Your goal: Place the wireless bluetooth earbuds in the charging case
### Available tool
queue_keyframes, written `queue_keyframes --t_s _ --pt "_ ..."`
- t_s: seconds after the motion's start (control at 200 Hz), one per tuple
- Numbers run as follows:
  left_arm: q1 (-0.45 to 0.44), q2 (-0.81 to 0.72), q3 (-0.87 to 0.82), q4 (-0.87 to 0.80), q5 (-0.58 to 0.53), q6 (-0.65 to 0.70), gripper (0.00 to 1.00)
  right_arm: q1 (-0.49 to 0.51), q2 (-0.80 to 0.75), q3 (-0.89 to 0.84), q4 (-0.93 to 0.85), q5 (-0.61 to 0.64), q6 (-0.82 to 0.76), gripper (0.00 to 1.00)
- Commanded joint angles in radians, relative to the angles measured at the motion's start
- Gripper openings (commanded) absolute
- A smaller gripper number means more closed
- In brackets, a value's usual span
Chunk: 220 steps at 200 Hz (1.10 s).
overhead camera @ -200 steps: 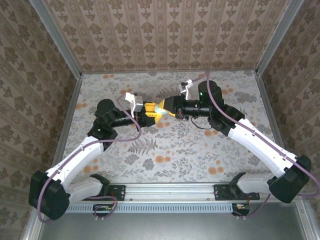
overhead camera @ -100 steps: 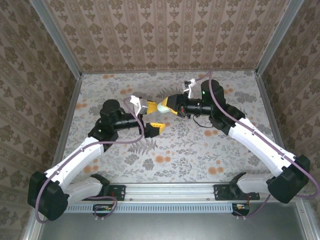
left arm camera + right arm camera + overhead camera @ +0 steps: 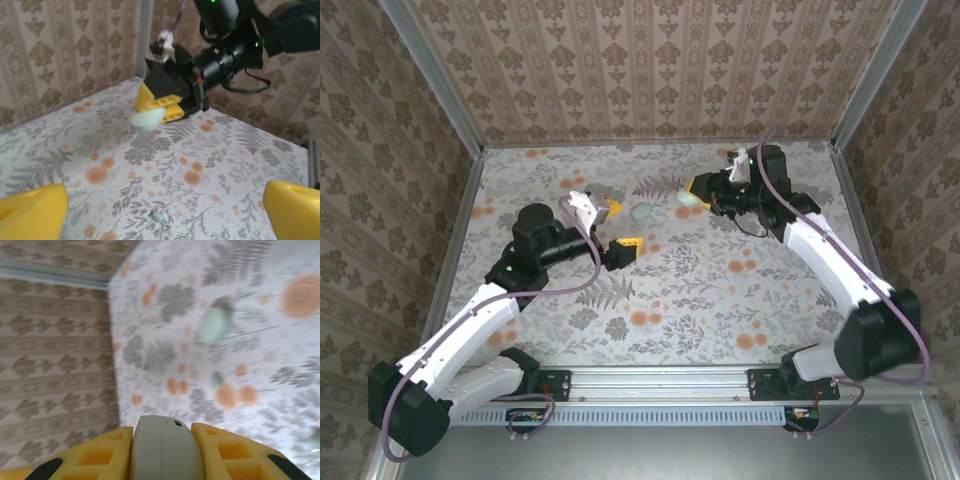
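The charging case (image 3: pixel 684 198) is still hanging in the air, so my right gripper should next lower it onto the open patch of clear floral tabletop below and release it.
The charging case (image 3: pixel 164 452) is pale mint-green with its seam closed. My right gripper (image 3: pixel 163 434) is shut on it, a yellow finger on each side. From above, that gripper (image 3: pixel 692 190) hangs over the far right of the table with the case (image 3: pixel 684 198) at its tip. The left wrist view shows the held case (image 3: pixel 146 120) in the air. My left gripper (image 3: pixel 620 228) is open with nothing in it. A mint piece (image 3: pixel 642 212) lies on the table between the two grippers, ahead of the left gripper (image 3: pixel 165 207). The right wrist view blurs a larger mint piece (image 3: pixel 215 324) (image 3: pixel 216 379) and a small one.
The floral table (image 3: pixel 650 300) is walled with patterned panels on three sides. A metal corner post (image 3: pixel 145 40) stands behind the right arm (image 3: pixel 235 50). A metal rail (image 3: pixel 660 385) carrying both arm bases runs along the near edge.
My left gripper has opened and drawn back to the left. The right gripper has carried the case away toward the far right. A mint piece nearly as big as the case now shows on the table between them.
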Motion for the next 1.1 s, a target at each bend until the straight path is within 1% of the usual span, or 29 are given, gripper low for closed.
queue_keyframes --t_s 0.0,0.125,0.18,0.265,0.32,0.39,0.54,0.56,0.71,0.78,0.865,1.0,1.095 --pt "0.017 0.013 0.001 -0.033 -0.101 -0.072 1.00 -0.018 0.122 0.091 -0.020 -0.041 -0.083 0.16" --pt "0.028 0.000 -0.027 -0.036 -0.117 -0.075 1.00 -0.032 0.301 0.193 -0.015 -0.077 -0.119 0.17" --pt "0.042 -0.002 -0.022 -0.072 -0.096 -0.076 1.00 -0.044 0.377 0.234 -0.010 -0.087 -0.125 0.17" --pt "0.075 0.025 0.001 -0.121 -0.028 -0.077 1.00 -0.060 0.474 0.285 0.004 -0.108 -0.124 0.17" --pt "0.095 0.048 0.017 -0.143 0.009 -0.073 1.00 -0.067 0.518 0.313 0.007 -0.117 -0.130 0.17" --pt "0.109 0.075 0.022 -0.145 0.017 -0.070 1.00 -0.074 0.561 0.348 -0.013 -0.114 -0.158 0.18" --pt "0.122 0.135 0.043 -0.139 0.063 -0.068 1.00 -0.084 0.642 0.426 -0.117 -0.086 -0.230 0.22" --pt "0.150 0.146 0.048 -0.142 0.068 -0.064 1.00 -0.084 0.655 0.435 -0.132 -0.086 -0.234 0.23" --pt "0.178 0.216 0.090 -0.171 0.069 -0.036 1.00 -0.085 0.674 0.434 -0.156 -0.075 -0.239 0.29" --pt "0.188 0.256 0.117 -0.189 0.062 -0.026 0.99 -0.085 0.667 0.429 -0.195 -0.030 -0.256 0.32" --pt "0.190 0.321 0.177 -0.245 0.061 -0.001 0.96 -0.085 0.650 0.431 -0.259 0.030 -0.290 0.38" --pt "0.190 0.440 0.295 -0.346 0.074 0.027 0.86 -0.085 0.609 0.430 -0.338 0.097 -0.325 0.49" --pt "0.178 0.507 0.350 -0.387 0.049 0.075 0.84 -0.085 0.572 0.433 -0.383 0.147 -0.349 0.54"
